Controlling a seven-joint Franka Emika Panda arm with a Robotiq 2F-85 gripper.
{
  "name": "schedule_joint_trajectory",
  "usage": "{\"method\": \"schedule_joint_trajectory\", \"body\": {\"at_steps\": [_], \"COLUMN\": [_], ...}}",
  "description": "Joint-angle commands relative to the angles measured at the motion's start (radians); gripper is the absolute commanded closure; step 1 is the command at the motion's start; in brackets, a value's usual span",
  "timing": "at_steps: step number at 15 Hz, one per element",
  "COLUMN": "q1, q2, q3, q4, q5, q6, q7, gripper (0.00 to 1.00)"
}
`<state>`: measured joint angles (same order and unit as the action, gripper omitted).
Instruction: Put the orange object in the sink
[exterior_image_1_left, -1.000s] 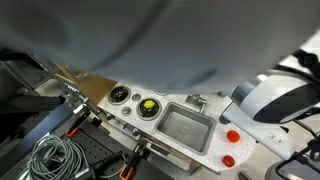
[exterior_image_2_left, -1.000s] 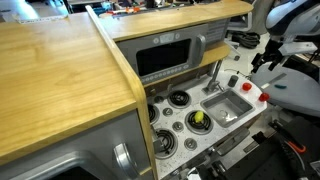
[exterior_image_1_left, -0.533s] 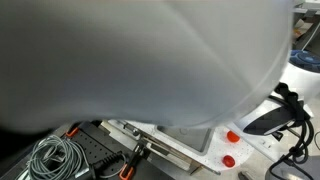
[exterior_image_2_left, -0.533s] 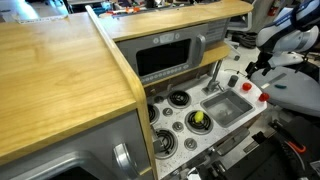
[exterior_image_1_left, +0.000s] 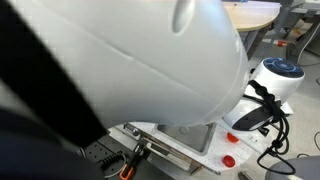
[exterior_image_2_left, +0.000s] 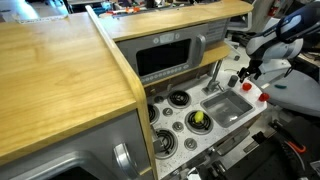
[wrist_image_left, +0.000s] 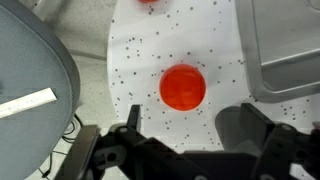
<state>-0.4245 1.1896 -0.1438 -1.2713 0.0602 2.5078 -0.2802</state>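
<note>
My gripper lowers its open fingers around the object's sides next, before it closes on the orange object nearer the sink.
Two round orange objects lie on the white speckled counter beside the grey sink (exterior_image_2_left: 225, 106). In an exterior view they are the nearer-to-sink one (exterior_image_2_left: 248, 87) and the outer one (exterior_image_2_left: 264, 97). In the wrist view one orange object (wrist_image_left: 183, 87) lies just ahead of my open, empty gripper (wrist_image_left: 190, 135), between the lines of its two fingers and not touched. The sink's rim (wrist_image_left: 285, 50) is at the right. In an exterior view my gripper (exterior_image_2_left: 243, 72) hovers just above the orange objects. In an exterior view an orange object (exterior_image_1_left: 228, 160) shows by the counter edge.
A yellow-green object (exterior_image_2_left: 198, 118) sits on a stove burner left of the sink. A wooden top (exterior_image_2_left: 60, 70) and toy oven panel (exterior_image_2_left: 170, 58) stand behind. My own arm (exterior_image_1_left: 130, 60) blocks most of an exterior view. A grey round surface (wrist_image_left: 35, 85) lies beside the counter.
My gripper has come down and moved toward the counter beside the sink, ending above the orange objects. The arm has swung across one exterior camera. The orange objects have not moved.
</note>
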Motion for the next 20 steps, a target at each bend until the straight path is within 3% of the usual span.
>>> {"method": "schedule_joint_trajectory", "body": {"at_steps": [1, 13, 14, 15, 20], "q1": [0.01, 0.026, 0.029, 0.033, 0.048], "q2": [0.06, 0.147, 0.15, 0.152, 0.144], "q3": [-0.002, -0.04, -0.038, -0.039, -0.034], "q4": [0.08, 0.156, 0.159, 0.162, 0.174], "q5": [-0.035, -0.1, -0.1, -0.101, -0.111], "q6": [-0.027, -0.072, -0.08, -0.085, -0.09], "q7": [0.026, 0.085, 0.09, 0.096, 0.102], "gripper": [0.0, 0.0, 0.25, 0.26, 0.66]}}
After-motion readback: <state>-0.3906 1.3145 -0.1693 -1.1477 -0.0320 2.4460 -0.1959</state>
